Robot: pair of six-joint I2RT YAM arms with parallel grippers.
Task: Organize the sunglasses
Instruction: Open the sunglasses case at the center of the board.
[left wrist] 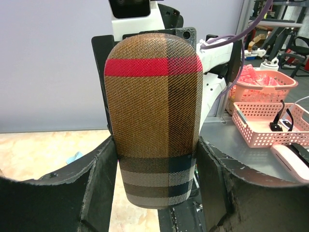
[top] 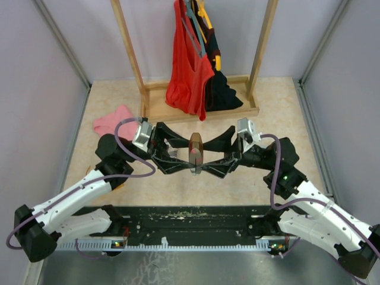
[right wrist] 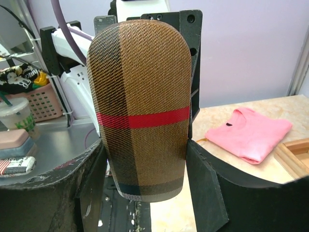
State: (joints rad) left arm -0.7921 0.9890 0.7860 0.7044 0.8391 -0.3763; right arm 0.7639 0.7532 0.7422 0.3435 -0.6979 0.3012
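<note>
My right gripper turns downward, lowers the plaid case (top: 196, 153) onto the bare tabletop and releases it there next, since that clear patch lies below the gripper.
The brown plaid case (top: 196, 153) with a red stripe is held off the table between both arms, mid-table. My left gripper (top: 181, 157) is shut on one end of the case (left wrist: 153, 116), its fingers (left wrist: 104, 179) pressed against the sides. My right gripper (top: 212, 158) is shut on the other end of the case (right wrist: 141, 106), with its fingers (right wrist: 205, 179) at the sides. The case looks closed. The red-framed sunglasses are not visible in any view.
A wooden rack (top: 202, 110) with a red garment (top: 189, 65) and dark garments stands at the back. A pink cloth (top: 113, 122) lies at the back left, also in the right wrist view (right wrist: 248, 133). A bit of light blue cloth (left wrist: 75, 157) lies on the table. Pink baskets (left wrist: 270, 123) stand off the table.
</note>
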